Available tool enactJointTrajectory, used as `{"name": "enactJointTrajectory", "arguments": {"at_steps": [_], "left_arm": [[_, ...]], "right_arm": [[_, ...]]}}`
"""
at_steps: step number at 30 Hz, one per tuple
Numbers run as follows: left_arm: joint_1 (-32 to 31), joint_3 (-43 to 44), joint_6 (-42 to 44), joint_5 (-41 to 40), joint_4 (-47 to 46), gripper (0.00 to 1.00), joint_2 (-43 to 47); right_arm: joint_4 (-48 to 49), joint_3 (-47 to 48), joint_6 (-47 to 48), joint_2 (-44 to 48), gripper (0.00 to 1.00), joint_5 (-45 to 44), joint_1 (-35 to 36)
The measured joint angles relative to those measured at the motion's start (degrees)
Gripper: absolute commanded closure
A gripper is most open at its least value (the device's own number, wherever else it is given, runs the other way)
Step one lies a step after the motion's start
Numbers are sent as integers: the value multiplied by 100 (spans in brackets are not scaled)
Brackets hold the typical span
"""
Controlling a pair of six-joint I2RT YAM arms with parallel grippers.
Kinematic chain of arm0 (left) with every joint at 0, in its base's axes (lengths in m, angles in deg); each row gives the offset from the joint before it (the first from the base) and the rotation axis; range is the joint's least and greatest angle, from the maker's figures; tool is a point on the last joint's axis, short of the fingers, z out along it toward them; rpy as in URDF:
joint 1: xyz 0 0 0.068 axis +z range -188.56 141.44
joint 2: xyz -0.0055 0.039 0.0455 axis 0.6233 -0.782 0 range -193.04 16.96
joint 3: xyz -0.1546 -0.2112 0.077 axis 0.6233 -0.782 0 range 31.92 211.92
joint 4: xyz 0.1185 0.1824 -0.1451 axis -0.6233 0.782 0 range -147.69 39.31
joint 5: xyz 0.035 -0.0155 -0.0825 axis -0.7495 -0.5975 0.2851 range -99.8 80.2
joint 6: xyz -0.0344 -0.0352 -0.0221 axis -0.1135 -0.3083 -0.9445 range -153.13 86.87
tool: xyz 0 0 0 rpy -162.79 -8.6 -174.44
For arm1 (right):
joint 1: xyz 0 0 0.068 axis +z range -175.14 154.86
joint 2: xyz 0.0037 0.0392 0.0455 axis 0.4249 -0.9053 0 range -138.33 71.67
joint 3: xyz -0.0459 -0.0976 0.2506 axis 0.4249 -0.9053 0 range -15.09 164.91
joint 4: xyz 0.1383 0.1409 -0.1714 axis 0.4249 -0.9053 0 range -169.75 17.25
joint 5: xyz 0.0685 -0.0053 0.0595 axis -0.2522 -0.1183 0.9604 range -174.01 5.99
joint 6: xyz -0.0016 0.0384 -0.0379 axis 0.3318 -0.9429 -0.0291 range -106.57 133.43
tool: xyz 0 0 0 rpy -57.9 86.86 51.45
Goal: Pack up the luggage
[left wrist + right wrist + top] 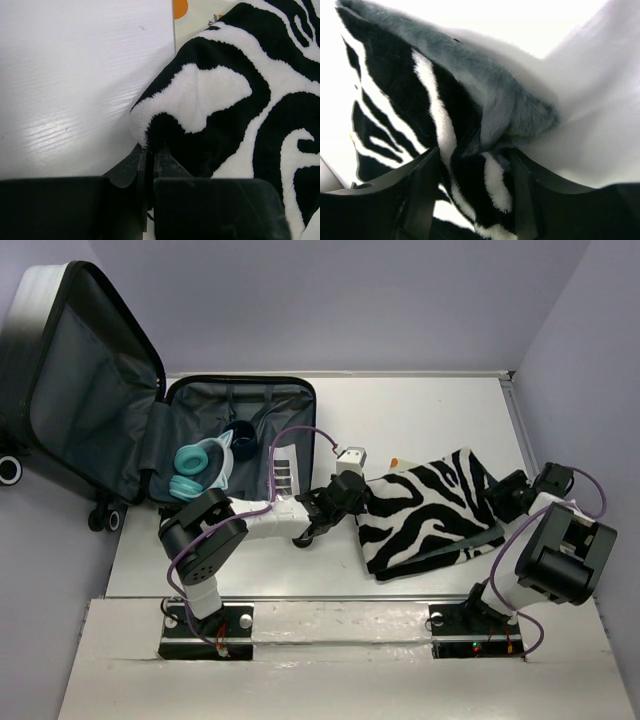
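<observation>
The blanket is still outside, so my left gripper should next lift the blanket's corner across the luggage's rim to let go of it above the teal headphones.
The luggage (240, 410) lies open at the back left, its lid (85, 390) standing up to the left and dark grey lining showing. A zebra-striped fleece blanket (430, 510) lies folded on the table right of centre. My left gripper (340, 498) is at the blanket's left edge, jaws pinched on a corner of the blanket (200, 100). My right gripper (503, 496) is at the blanket's right edge, with a bunched fold of the blanket (470, 165), grey underside showing, filling the gap between its jaws.
Teal headphones (200, 470) and a dark blue round item (240, 437) lie inside the suitcase. A pale card with an orange spot (192, 17) sticks out from under the blanket's far edge. Walls close the table at the back and right (520, 410).
</observation>
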State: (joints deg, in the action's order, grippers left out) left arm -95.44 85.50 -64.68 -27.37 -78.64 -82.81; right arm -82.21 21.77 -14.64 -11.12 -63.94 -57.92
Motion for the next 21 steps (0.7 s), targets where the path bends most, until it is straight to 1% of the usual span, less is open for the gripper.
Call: {"name": "enactJointTrajectory", "arguments": {"at_steps": [1,4,5,7,9,12,14,18,21], "left_arm": [[0,0,0,2,-9,94,0],[0,-2,0,15,-31,94,0],[2,-2,0,22,-33,94,0],[2,-2,0,31,-35,94,0],[2,-2,0,50,-55,94,-2],[2,-2,0,70,-70,94,-2],[2,-2,0,98,-70,94,-2],[2,-2,0,195,-68,94,20],[2,-2,0,315,-63,94,151]], "right_arm": [[0,44,0,-76,47,35,20],[35,157,-2,-297,70,208,61],[33,160,9,-326,80,205,70],[-11,131,-4,-330,93,197,92],[-46,44,-28,-186,93,155,103],[-219,-101,-44,284,93,57,103],[-374,-136,-57,678,93,50,103],[-597,-116,-83,1803,93,142,109],[-813,55,-90,2345,93,293,151]]}}
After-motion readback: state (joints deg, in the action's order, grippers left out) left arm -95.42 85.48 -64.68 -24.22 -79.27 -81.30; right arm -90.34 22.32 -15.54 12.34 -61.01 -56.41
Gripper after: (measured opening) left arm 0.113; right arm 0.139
